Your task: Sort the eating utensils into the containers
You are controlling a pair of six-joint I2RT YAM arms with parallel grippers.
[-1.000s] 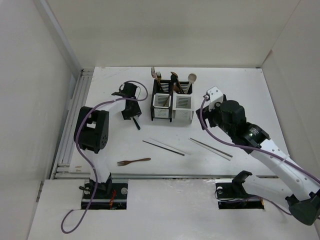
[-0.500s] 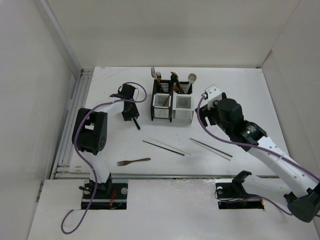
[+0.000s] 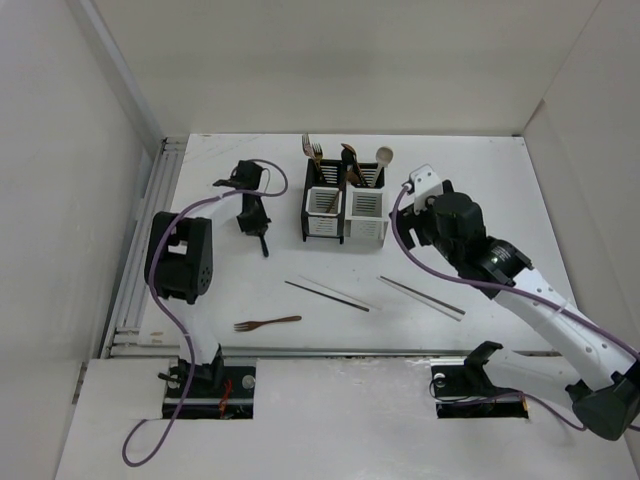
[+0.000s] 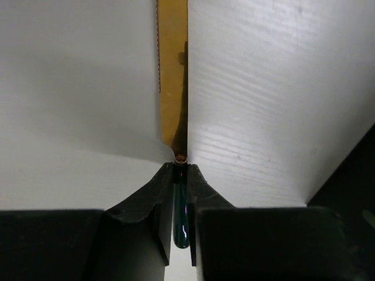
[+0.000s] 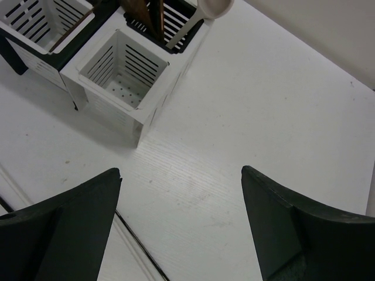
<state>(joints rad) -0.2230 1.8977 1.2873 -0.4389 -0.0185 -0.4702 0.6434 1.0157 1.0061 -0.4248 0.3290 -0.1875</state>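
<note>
The near white container beside the forks (image 3: 323, 202) needs to be under my left gripper, so my left gripper needs to lift first, then swing toward the container and lower.
The containers (image 3: 345, 214) stand at the back middle of the table and hold forks (image 3: 315, 154), a brown spoon (image 3: 349, 160) and a pale wooden spoon (image 3: 384, 157). My left gripper (image 3: 254, 222) is left of them, shut on a slim utensil with a dark handle (image 4: 180, 216) and a gold blade (image 4: 173, 70); its dark end (image 3: 264, 244) sticks out below. My right gripper (image 3: 418, 206) is open and empty just right of the containers (image 5: 120, 70). Two chopstick pairs (image 3: 327, 294) (image 3: 421, 296) and a brown fork (image 3: 267, 323) lie on the table.
White walls enclose the table on the left, back and right. A rail (image 3: 150, 250) runs along the left edge. A purple cable (image 3: 215, 205) loops from the left arm. Two chopsticks, one dark and one pale, show below the right gripper (image 5: 180, 171).
My left gripper has moved a little left and back, away from the containers, still holding the utensil. My right gripper has shifted slightly back-left toward the containers.
</note>
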